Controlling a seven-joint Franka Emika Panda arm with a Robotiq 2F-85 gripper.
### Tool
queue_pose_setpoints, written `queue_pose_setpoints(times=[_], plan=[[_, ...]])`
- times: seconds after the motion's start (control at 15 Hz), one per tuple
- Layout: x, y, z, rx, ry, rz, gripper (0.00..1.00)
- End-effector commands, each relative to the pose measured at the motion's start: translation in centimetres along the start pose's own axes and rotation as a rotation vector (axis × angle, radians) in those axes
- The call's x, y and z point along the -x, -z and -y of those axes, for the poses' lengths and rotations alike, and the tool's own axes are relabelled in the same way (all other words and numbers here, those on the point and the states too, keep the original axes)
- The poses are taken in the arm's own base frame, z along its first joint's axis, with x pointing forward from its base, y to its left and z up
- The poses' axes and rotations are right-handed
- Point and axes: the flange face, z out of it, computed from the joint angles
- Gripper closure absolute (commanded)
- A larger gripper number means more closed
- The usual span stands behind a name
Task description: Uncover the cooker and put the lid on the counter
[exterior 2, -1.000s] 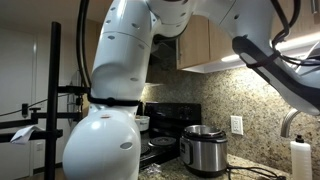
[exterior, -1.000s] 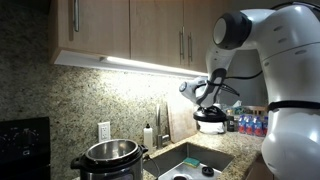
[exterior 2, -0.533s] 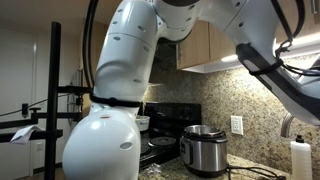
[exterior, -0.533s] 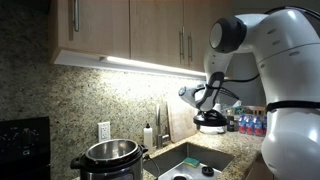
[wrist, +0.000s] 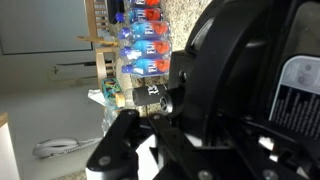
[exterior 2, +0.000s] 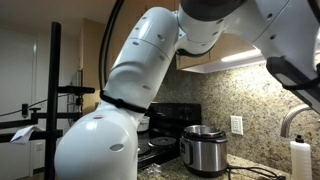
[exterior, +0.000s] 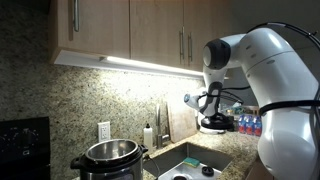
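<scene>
Next, my gripper brings the black lid down onto the clear counter (exterior: 228,145) beside the sink and releases it, since the lid still hangs above there.
The cooker (exterior: 108,159) stands uncovered at the left end of the counter (exterior: 236,146), its steel pot open; in an exterior view from the sink side the cooker (exterior 2: 204,150) shows the same bare rim. The black domed lid (exterior: 213,125) hangs in the air over the counter right of the sink, with my gripper (exterior: 210,106) shut on its top handle. In the wrist view the lid (wrist: 250,70) fills the right side as a dark mass, and my gripper (wrist: 185,125) is clamped against it.
An inset sink (exterior: 190,160) lies between the cooker and the lid. Bottles with blue caps (exterior: 248,124) stand at the back of the counter, near the lid. A soap bottle (exterior: 148,135) and a wall socket (exterior: 104,130) sit behind the cooker. The black stove (exterior 2: 168,128) adjoins the cooker.
The arm has swung and carried the lid slightly right and down toward the counter beside the sink. The gripper stays shut on the lid's handle; the cooker has not moved.
</scene>
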Motion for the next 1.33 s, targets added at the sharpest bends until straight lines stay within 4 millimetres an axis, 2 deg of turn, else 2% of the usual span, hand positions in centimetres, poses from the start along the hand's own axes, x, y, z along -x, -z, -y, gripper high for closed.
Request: queue_pose_setpoints(times=[0.0,0.33,0.53,0.87,1.27], plan=[[-1.5,-3.9,-2.4,0.028,-0.068,0.052,0.99],[-2.1,-9.4,-3.1,0.034,-0.144,0.138,0.98],[-2.3,-11.7,-2.9,0.043,-0.174,0.169,0.98],[-2.7,-14.3,-1.2,0.051,-0.179,0.208,0.98],[-2.8,-16.1,1.4,0.064,-0.147,0.23,0.98]])
